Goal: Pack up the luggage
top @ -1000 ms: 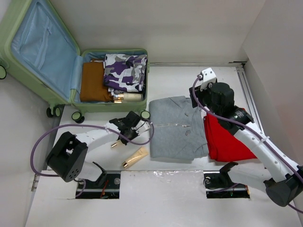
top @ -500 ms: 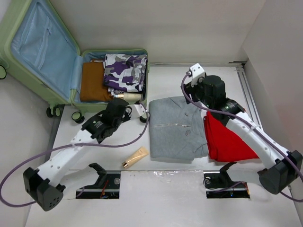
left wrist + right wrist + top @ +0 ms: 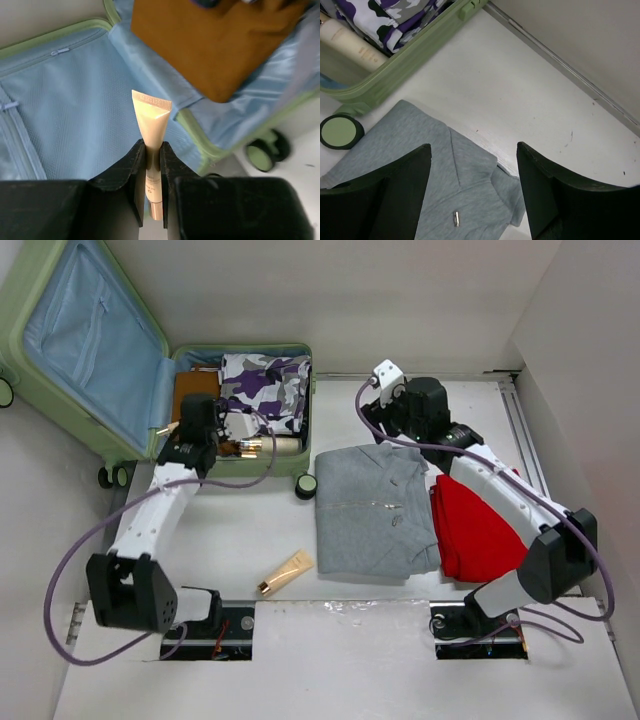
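I should next lower the cream tube with my left gripper toward that gap by the luggage's near side (image 3: 243,109), as empty lining shows beside the brown garment.
The luggage (image 3: 90,340) lies open at the far left, with its blue-lined lid up. A brown garment (image 3: 190,415) and a purple camouflage garment (image 3: 265,390) lie in its base. My left gripper (image 3: 178,429) hovers over the hinge side. It is shut on a cream tube (image 3: 151,120), which points at the lining (image 3: 75,110) beside the brown garment (image 3: 220,45). My right gripper (image 3: 473,147) is open and empty above the collar of a grey hoodie (image 3: 455,200). In the top view it (image 3: 392,438) is at the hoodie's (image 3: 375,510) far edge.
A second cream tube (image 3: 287,573) lies near the table's front edge. A round green wheel (image 3: 306,486) sits at the suitcase corner. A folded red garment (image 3: 480,530) lies right of the hoodie. Bottles (image 3: 270,445) lie along the suitcase's near wall (image 3: 420,55).
My left arm has swung from the middle of the table up to the suitcase with a tube in its grip. My right gripper has moved left and farther back, over the hoodie's collar.
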